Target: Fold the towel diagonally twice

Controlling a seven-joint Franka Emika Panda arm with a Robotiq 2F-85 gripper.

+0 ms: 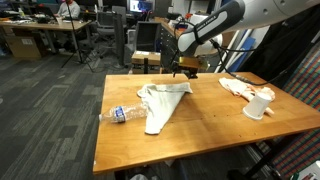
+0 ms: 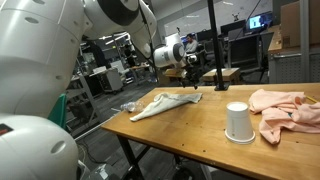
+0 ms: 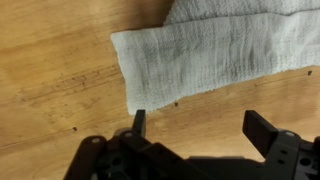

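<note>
The square end is below the robot's open gripper and only bare wood shows between the fingers, so the gripper next needs to go down onto the towel's edge by its square end.
A pale grey-white towel lies folded into a long narrow shape on the wooden table. It also shows in an exterior view and fills the top of the wrist view, where one end has a square corner. My gripper hovers above the towel's far end, also seen in an exterior view. In the wrist view my gripper is open and empty, with bare wood between its fingers, just beside the towel's edge.
A clear plastic bottle lies at the table's edge by the towel. A white paper cup stands upside down next to a crumpled peach cloth. Office desks and chairs stand behind the table.
</note>
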